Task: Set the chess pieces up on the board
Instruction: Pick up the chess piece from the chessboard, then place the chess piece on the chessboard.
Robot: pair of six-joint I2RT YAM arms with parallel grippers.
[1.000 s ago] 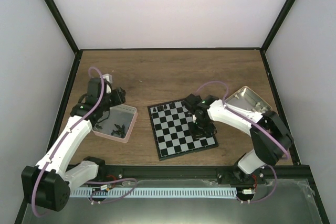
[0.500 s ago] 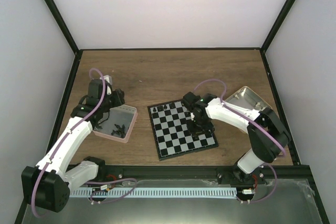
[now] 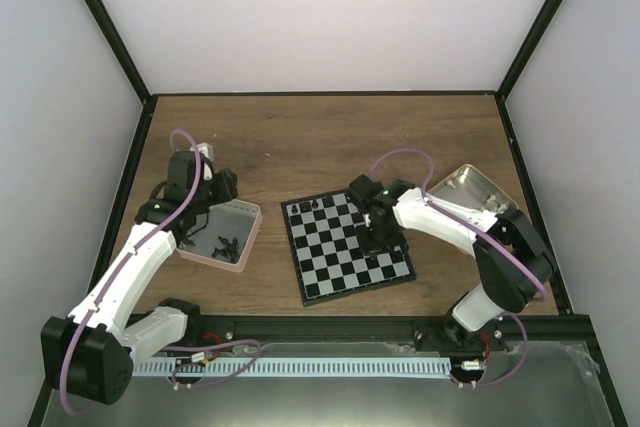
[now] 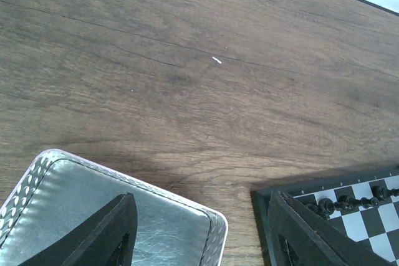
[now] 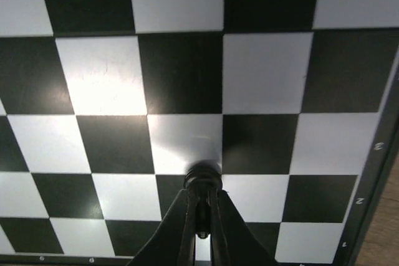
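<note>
My right gripper carries the black piece outward across the checks next and releases it at the board's far row, since other black pieces stand along it.
The board (image 3: 330,267) lies in the middle of the table. A few black chess pieces (image 3: 312,205) stand along its far left edge, also seen in the left wrist view (image 4: 349,204). My right gripper (image 3: 378,237) is low over the board's right side, shut on a black piece (image 5: 202,179) held between its fingertips (image 5: 202,207) over the checks (image 5: 100,85). My left gripper (image 3: 205,215) hovers open and empty over the pink-rimmed tray (image 3: 248,235), its fingers (image 4: 112,235) spread wide. Several black pieces (image 3: 222,244) lie in that tray.
A tan metal tin (image 3: 475,192) sits at the right, behind my right arm. The tray's corner (image 4: 215,219) and the board's corner (image 4: 274,194) lie a short way apart on bare wood. Black frame rails bound the table.
My right gripper has shifted slightly left over the board, still holding the black piece. The left arm has not moved.
</note>
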